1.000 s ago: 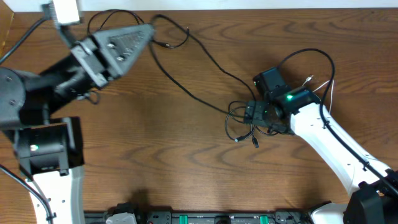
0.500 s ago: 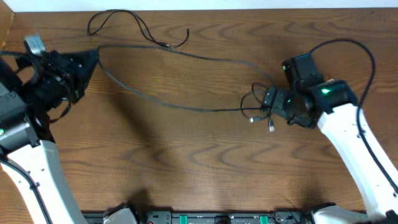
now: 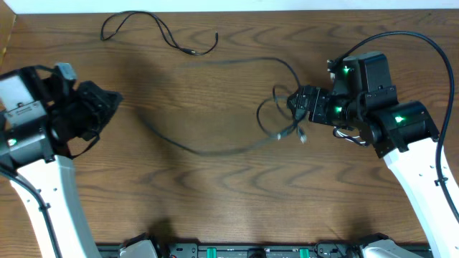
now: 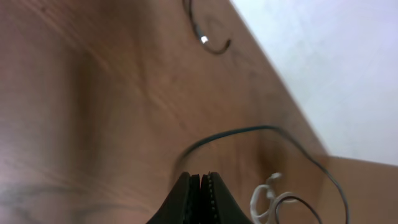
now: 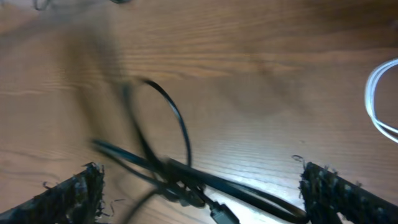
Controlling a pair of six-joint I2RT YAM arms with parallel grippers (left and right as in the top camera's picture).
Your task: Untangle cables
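Observation:
The cable has slipped out of my left gripper and is springing away to the right in the overhead view, so my left gripper will open empty next and go down toward the right, back to the cable.
The long black cable (image 3: pixel 215 148) springs in a blurred arc across the table's middle, free of my left gripper (image 3: pixel 115 100), toward a knot of loops and plugs (image 3: pixel 283 118) at my right gripper (image 3: pixel 300 104). In the left wrist view the jaws (image 4: pixel 200 176) are shut but empty, and this cable (image 4: pixel 249 129) is beyond their tip. In the right wrist view the fingers (image 5: pixel 202 171) are wide apart around the black knot (image 5: pixel 180 180). The shorter black cable (image 3: pixel 161 32) lies apart at the back left. The white cable shows in the wrist views (image 4: pixel 264 196) (image 5: pixel 376 99), and a bit of it peeks out from under the right arm in the overhead view.
The wooden table (image 3: pixel 215 208) ends at a white strip along the back edge (image 3: pixel 237 6). The thick black cable fixed to the right arm (image 3: pixel 423 43) arcs above it. Robot bases stand at the front edge (image 3: pixel 237 251).
My left gripper has moved down and to the left. The long black cable, stretched taut between the grippers before, has now slipped out of my left gripper. My right gripper has shifted up and left with the knot.

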